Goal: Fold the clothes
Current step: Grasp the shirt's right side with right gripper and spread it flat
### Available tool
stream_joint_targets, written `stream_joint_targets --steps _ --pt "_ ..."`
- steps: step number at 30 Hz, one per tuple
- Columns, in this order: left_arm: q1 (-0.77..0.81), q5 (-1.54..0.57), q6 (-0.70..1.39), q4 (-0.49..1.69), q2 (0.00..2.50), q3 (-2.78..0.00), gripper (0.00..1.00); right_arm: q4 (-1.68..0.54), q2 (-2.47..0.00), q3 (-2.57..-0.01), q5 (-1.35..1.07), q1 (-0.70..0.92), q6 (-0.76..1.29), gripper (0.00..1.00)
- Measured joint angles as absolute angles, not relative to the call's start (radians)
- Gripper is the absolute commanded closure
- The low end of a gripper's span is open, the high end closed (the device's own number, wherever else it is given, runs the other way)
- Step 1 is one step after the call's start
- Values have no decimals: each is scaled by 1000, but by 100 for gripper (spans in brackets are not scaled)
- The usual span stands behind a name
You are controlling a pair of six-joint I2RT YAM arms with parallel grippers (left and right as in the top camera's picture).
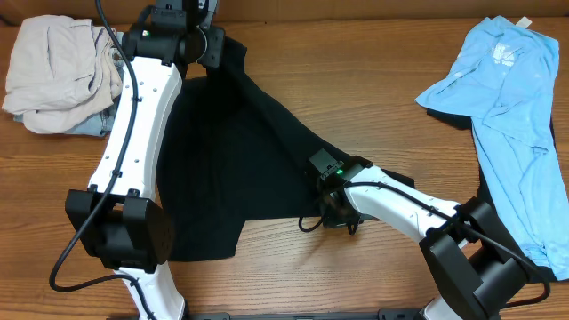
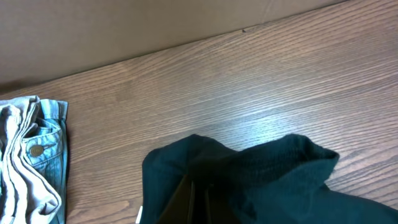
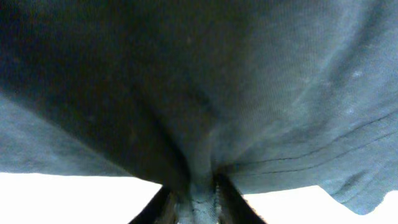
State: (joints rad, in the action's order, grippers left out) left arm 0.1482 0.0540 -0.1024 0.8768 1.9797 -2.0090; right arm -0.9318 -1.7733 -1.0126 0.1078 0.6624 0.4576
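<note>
My left gripper should next pull the bunched far edge outward to straighten it, then go down and let go, because there is bare wood outward at the back of the table.
The black T-shirt (image 1: 231,160) lies spread on the wooden table between the two arms. My left gripper (image 1: 212,49) is shut on its far edge at the table's back; in the left wrist view the dark fabric (image 2: 249,180) bunches over the jaws (image 2: 200,202). My right gripper (image 1: 331,206) is closing on the shirt's near right part at table level; in the right wrist view the cloth (image 3: 199,93) is between the jaws (image 3: 200,198). A light blue shirt (image 1: 511,107) lies flat at the far right.
A pile of beige clothes and jeans (image 1: 62,76) sits at the back left corner; the jeans also show in the left wrist view (image 2: 31,162). Bare wood (image 1: 356,80) lies between the black T-shirt and the blue shirt.
</note>
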Motion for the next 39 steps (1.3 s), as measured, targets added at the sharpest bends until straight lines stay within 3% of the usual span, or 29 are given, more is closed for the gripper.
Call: stream_joint_targets --steps 3,10,16,28,38,39 --pt "148 54 -102 881 1980 -2009 96 -942 -1771 -1013 128 662 472 96" --pt "148 54 -102 891 1980 -2009 96 -1002 -1680 -1044 185 632 487 96" --pt "148 54 -102 872 1980 -2009 96 -955 -1613 -1210 247 469 449 96" --pt "148 55 -102 645 1980 -2009 96 -346 -1628 -1285 187 78 292 96" --pt "148 57 -102 381 2092 -2012 96 15 -1909 -1288 154 59 269 95" --pt "148 57 -102 355 2124 -2013 96 39 -1941 -1288 154 59 268 91"
